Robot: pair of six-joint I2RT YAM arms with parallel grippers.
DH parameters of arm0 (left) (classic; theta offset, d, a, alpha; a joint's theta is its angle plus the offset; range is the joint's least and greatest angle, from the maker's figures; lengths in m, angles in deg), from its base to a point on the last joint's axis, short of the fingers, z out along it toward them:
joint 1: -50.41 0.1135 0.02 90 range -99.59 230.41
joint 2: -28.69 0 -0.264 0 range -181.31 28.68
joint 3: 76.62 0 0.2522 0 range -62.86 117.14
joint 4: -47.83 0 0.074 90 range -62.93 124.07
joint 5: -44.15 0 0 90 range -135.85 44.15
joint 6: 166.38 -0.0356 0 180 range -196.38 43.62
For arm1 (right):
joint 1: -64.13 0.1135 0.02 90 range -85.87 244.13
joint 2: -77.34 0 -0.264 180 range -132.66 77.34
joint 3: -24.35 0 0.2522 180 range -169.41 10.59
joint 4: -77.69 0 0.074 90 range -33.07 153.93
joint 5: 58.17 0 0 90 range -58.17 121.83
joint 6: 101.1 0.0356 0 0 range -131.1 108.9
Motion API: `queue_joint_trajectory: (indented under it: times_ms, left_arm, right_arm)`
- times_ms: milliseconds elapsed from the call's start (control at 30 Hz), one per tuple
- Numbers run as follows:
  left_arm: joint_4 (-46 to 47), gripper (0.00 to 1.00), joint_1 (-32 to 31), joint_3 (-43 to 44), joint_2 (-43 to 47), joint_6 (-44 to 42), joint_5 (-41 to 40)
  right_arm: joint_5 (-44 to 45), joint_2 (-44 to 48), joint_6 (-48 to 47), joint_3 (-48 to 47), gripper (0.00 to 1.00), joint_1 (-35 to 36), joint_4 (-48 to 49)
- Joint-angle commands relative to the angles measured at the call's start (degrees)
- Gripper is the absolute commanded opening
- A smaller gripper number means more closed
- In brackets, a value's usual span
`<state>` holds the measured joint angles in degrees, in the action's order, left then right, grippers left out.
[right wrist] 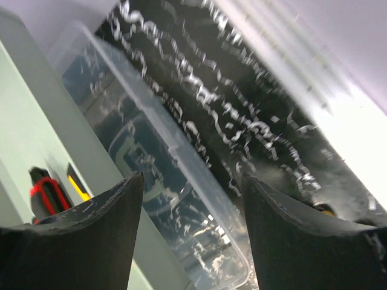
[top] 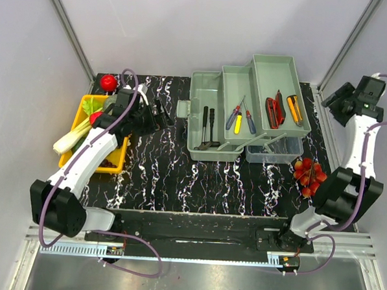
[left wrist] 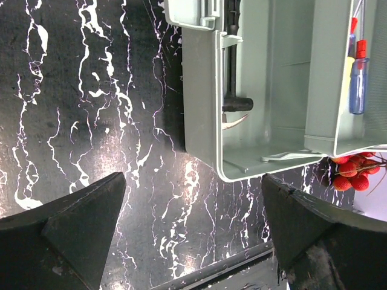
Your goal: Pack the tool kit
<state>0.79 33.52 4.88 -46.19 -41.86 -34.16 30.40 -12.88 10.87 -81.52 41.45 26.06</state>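
Observation:
My right gripper should next move down and to the left in the top view, onto the clear lid's outer rim (top: 302,143) (right wrist: 181,156), which sticks out past the far tray.
The pale grey-green toolbox (top: 203,142) lies open in the middle of the black marbled mat, its two trays fanned out to the right. A black hammer (top: 205,123) lies in the base, screwdrivers (top: 238,118) in the middle tray (top: 236,79), and red and orange cutters (top: 283,109) in the far tray. The clear lid (top: 277,151) rests at the front right. My left gripper (top: 161,114) hovers open left of the box, with the box corner (left wrist: 205,121) and hammer (left wrist: 233,103) ahead of it (left wrist: 190,199). My right gripper (top: 330,101) is open to the right of the toolbox (right wrist: 181,151), holding nothing (right wrist: 190,181).
A yellow tray (top: 114,163) of vegetables sits at the left edge under my left arm, with a red tomato (top: 108,82) behind it. A bunch of red fruit (top: 309,176) lies at the front right, also visible in the left wrist view (left wrist: 351,172). White walls and metal posts enclose the mat.

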Motion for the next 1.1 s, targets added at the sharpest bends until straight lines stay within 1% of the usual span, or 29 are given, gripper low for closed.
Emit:
queue_joint_trajectory:
  times_ms: [0,100,200,300,433,500,600,733,833,933,1067]
  left_arm:
    - [4.4,0.99,0.4,-1.3,-1.2,0.3,1.4]
    - [6.0,0.99,0.5,-1.0,-3.3,-0.9,5.0]
    - [7.3,0.99,0.5,-0.2,-6.1,-1.2,8.3]
    - [7.4,0.99,0.5,1.4,-8.9,-1.1,9.9]
    - [7.8,0.99,0.6,2.0,-12.2,-1.2,10.3]
    - [8.2,0.99,0.7,2.1,-13.3,-1.1,10.2]
    - [9.8,0.98,0.7,2.0,-14.6,-0.9,9.6]
    - [12.2,0.95,1.2,2.0,-17.1,0.4,9.3]
    - [16.6,0.91,1.5,0.6,-17.1,2.0,11.3]
    - [20.1,0.91,1.5,-0.5,-17.3,3.1,12.4]
    - [22.0,0.91,1.5,-0.6,-18.6,3.7,13.2]
  right_arm:
    - [-16.2,-1.8,1.3,6.1,0.71,0.6,6.8]
    - [-21.1,-4.9,-3.5,7.0,0.71,0.6,8.2]
    - [-21.2,-8.7,-7.1,5.9,0.69,0.6,6.3]
    - [-22.6,-9.7,-9.1,6.9,0.67,0.5,7.4]
    - [-23.4,-10.7,-10.9,8.6,0.56,0.6,7.8]
    - [-23.4,-11.2,-11.5,9.3,0.49,0.6,7.5]
    - [-23.5,-10.9,-11.8,11.0,0.45,0.6,8.6]
    - [-22.3,-11.6,-12.0,12.7,0.43,0.6,10.2]
    - [-22.6,-12.6,-12.7,13.6,0.39,0.6,10.3]
    - [-23.1,-12.5,-12.8,15.1,0.38,0.6,11.8]
    - [-23.3,-12.7,-12.7,15.8,0.37,0.6,12.6]
